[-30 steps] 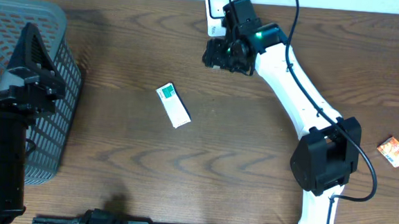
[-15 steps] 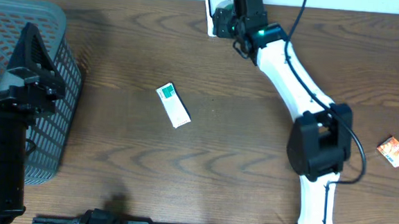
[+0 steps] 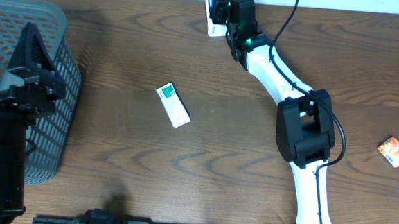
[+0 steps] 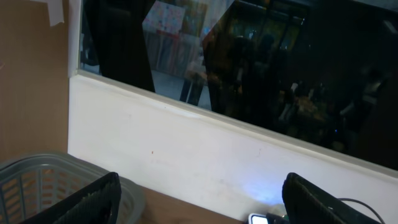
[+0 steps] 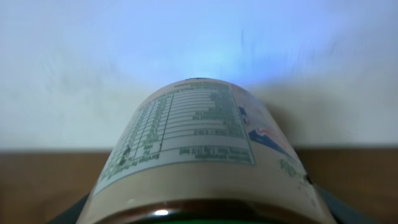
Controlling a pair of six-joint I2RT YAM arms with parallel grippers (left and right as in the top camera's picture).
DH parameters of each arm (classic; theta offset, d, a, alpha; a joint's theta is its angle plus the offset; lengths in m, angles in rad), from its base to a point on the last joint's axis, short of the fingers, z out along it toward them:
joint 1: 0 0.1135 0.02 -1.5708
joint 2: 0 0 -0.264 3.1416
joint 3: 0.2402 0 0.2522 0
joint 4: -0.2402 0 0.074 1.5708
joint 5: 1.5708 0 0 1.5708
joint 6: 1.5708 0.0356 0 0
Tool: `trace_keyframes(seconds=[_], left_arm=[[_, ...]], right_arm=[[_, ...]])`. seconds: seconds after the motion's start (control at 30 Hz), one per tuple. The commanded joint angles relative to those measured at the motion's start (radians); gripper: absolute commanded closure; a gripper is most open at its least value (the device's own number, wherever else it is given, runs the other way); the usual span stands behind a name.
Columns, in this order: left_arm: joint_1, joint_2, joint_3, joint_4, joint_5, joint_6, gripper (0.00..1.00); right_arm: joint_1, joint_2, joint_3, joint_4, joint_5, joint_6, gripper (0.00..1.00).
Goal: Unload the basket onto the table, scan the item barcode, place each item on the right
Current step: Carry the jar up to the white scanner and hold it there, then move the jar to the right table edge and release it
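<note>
I will move my right gripper back and down next to the bare wood by the orange packets, which is to its right in the overhead view, and let go of the item.
My right gripper [image 3: 228,11] is shut on the item, a brown jar [image 5: 196,146] with a beige nutrition label facing the right wrist camera. The jar fills the lower middle of that view, in front of a white wall lit bluish. From overhead, the right gripper hangs at the table's back edge, right over the white scanner [image 3: 212,12]; the jar is mostly hidden under the wrist. My left gripper [image 3: 35,50] stays at the far left above the basket, open, with nothing between its fingers [image 4: 93,200].
A grey mesh basket [image 3: 56,127] stands at the left edge. A white and green box [image 3: 173,104] lies mid-table. Orange snack packets [image 3: 393,151] lie at the right edge. The wall runs along the table's back.
The right arm has swung back and left, carrying the jar from in front of the scanner to over it. The left arm has not moved.
</note>
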Motion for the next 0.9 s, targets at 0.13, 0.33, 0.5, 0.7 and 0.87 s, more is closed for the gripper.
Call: trace_keyframes(seconds=[0.13, 0.33, 0.5, 0.7, 0.87], left_arm=[[0.003, -0.003, 0.000, 0.003, -0.005, 0.002, 0.17], [0.003, -0.003, 0.000, 0.003, -0.005, 0.002, 0.17], [0.003, -0.003, 0.000, 0.003, -0.005, 0.002, 0.17], [0.003, -0.003, 0.000, 0.003, -0.005, 0.002, 0.17], [0.003, -0.003, 0.000, 0.003, -0.005, 0.002, 0.17]], right_arm=[[-0.018, 0.088, 0.022, 0.080, 0.046, 0.045, 0.39], [-0.023, 0.107, 0.022, 0.097, 0.026, 0.069, 0.39], [-0.023, 0.101, 0.068, 0.024, -0.027, 0.075, 0.40], [-0.024, 0.014, 0.225, -0.308, -0.037, 0.034, 0.45], [-0.034, -0.115, 0.319, -0.639, -0.006, -0.018, 0.44]])
